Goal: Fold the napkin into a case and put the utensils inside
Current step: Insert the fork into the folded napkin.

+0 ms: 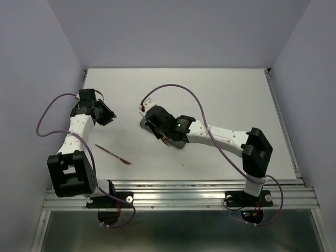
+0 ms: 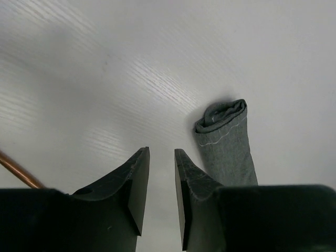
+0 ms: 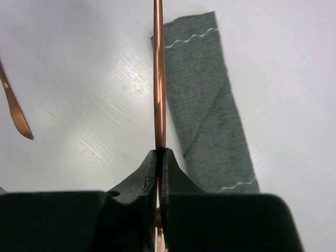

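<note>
My right gripper comes down onto the case next, feeds the fork's handle beneath the case's slanted fold (image 3: 207,116) and releases it, since it runs outside.
The napkin, folded into a narrow grey-green case (image 3: 207,105), lies on the white table just right of my right gripper (image 3: 161,151). That gripper is shut on the slim copper handle of a fork (image 3: 159,79), which runs alongside the case's left edge. In the top view the fork's tines (image 1: 167,140) stick out behind the right gripper (image 1: 156,125), which hides most of the case (image 1: 144,124). A second copper utensil (image 1: 113,155) lies flat on the table to the left. My left gripper (image 2: 161,151) hovers open with a narrow gap and holds nothing; the case's rolled end (image 2: 226,131) lies ahead to its right.
Purple cables (image 1: 181,92) loop over both arms. The left gripper (image 1: 109,115) sits near the table's left edge (image 1: 84,105), beside the enclosure wall. The loose utensil shows at the left edge of the right wrist view (image 3: 13,107) and of the left wrist view (image 2: 18,173).
</note>
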### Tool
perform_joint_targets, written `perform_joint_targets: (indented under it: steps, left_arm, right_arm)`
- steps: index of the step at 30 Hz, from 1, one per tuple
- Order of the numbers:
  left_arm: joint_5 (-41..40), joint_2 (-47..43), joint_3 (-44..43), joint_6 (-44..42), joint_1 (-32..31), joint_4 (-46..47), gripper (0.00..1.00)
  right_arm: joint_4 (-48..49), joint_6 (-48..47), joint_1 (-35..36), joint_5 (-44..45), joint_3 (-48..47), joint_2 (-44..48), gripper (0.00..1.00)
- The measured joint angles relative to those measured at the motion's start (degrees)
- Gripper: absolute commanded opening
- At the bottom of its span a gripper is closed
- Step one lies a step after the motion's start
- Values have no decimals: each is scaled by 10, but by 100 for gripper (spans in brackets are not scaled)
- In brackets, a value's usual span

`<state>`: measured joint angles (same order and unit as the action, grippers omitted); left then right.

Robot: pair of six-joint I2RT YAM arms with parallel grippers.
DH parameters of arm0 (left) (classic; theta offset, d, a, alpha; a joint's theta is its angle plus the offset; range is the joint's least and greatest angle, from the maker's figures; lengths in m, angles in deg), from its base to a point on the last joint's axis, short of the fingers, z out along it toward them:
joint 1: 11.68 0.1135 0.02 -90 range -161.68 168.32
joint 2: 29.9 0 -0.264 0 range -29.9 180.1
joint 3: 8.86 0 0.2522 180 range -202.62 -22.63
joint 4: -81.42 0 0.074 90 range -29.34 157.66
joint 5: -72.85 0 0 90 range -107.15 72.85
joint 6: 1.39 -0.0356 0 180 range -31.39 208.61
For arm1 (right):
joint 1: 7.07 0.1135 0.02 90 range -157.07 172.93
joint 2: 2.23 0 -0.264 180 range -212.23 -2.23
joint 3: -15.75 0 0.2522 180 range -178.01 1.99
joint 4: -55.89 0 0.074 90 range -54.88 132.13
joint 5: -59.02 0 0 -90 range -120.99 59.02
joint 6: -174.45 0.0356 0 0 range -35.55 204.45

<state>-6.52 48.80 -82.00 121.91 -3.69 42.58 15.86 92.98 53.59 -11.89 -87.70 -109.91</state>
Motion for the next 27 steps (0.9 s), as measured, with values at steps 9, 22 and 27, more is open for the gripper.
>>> perform_joint_targets:
  steps: [9, 22, 27]
  left_arm:
    - [17, 102, -59, 1, -132, 13, 37]
    - [31, 256, -99, 2, -211, 49, 34]
    - [31, 282, -110, 2, -217, 53, 34]
  right_arm:
    - [-25, -58, -59, 4, 74, 79, 1]
    - [-100, -97, -77, -16, 112, 42, 1]
    - [-104, -104, -82, -25, 113, 28, 1]
